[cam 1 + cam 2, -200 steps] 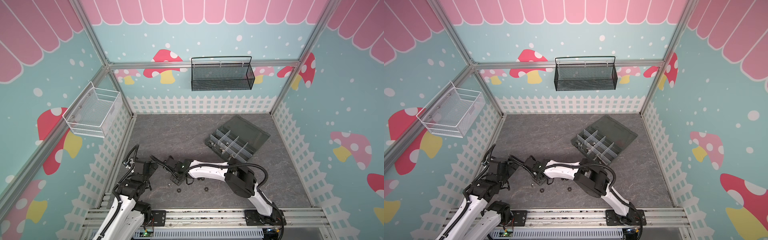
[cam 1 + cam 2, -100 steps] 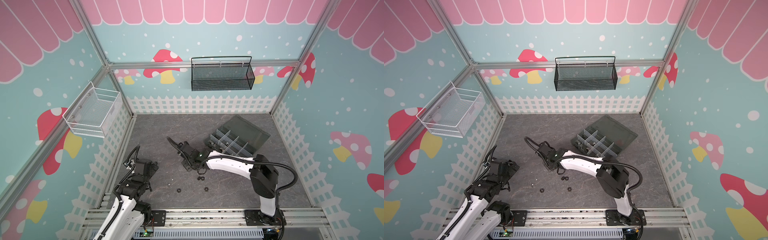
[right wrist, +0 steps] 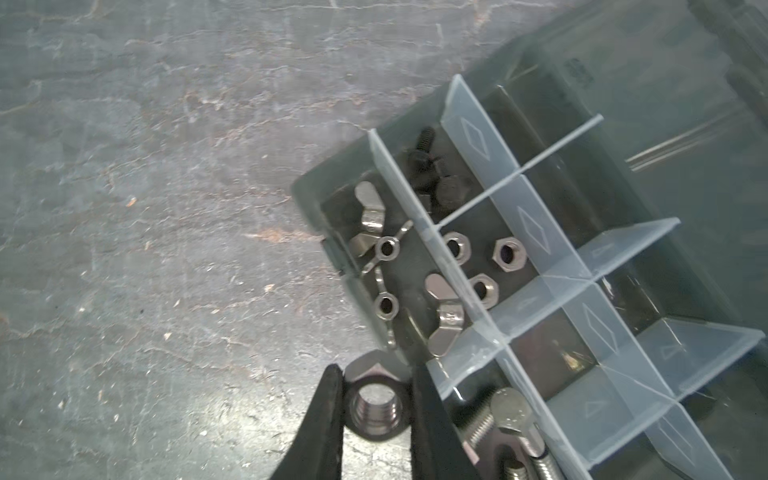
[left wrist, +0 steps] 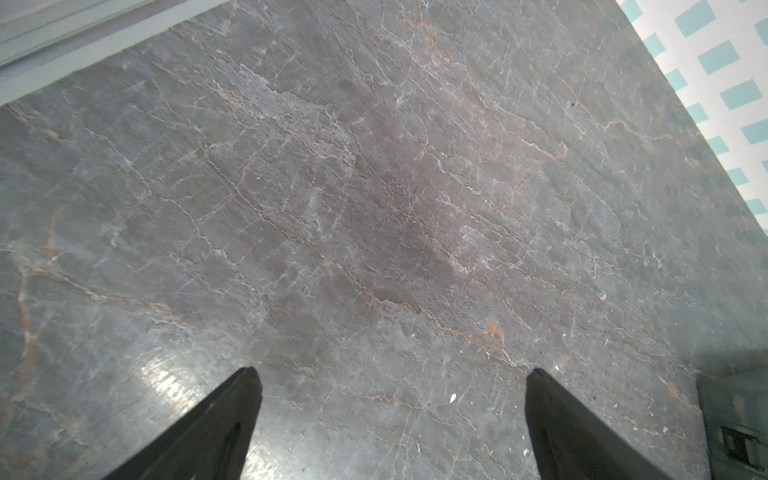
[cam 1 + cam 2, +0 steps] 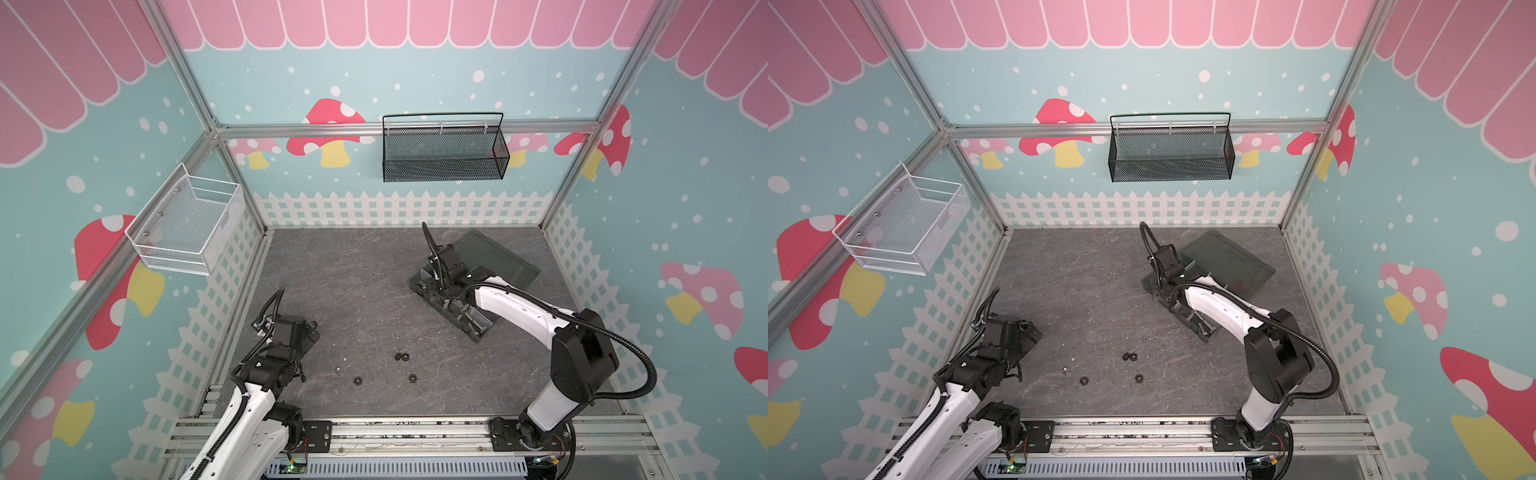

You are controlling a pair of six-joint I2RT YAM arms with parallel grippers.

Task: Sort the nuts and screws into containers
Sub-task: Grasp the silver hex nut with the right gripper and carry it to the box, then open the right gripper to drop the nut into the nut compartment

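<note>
The held nut matches the silver hex nuts, so the robot's right gripper needs to go past the wing nuts next and down to the hex nut section of the box.
The dark organizer box [image 5: 457, 322] lies open at the right, its lid [image 5: 498, 257] flat behind it. My right gripper [image 5: 434, 286] hangs over the box's left end. In the right wrist view the right gripper [image 3: 376, 374] is shut on a silver hex nut [image 3: 376, 409], just outside the box wall [image 3: 307, 187]. The compartments hold wing nuts [image 3: 382, 249], silver hex nuts [image 3: 509, 253], black screws [image 3: 432, 174] and silver screws [image 3: 511, 419]. Black nuts [image 5: 402, 356] [image 5: 358, 380] [image 5: 412, 377] and a silver nut [image 5: 339, 370] lie loose on the floor. My left gripper [image 5: 309, 332] [image 4: 392, 370] stands open over bare floor.
A black mesh basket [image 5: 444, 153] hangs on the back wall and a white wire basket [image 5: 187, 228] on the left wall. White fence panels line the grey stone floor. An aluminium rail [image 5: 415, 432] carries both arm bases along the front.
My right arm has swung from the front left floor, beside the left gripper, back and right to the organizer box, with the silver nut in its jaws. The left arm has stayed put.
</note>
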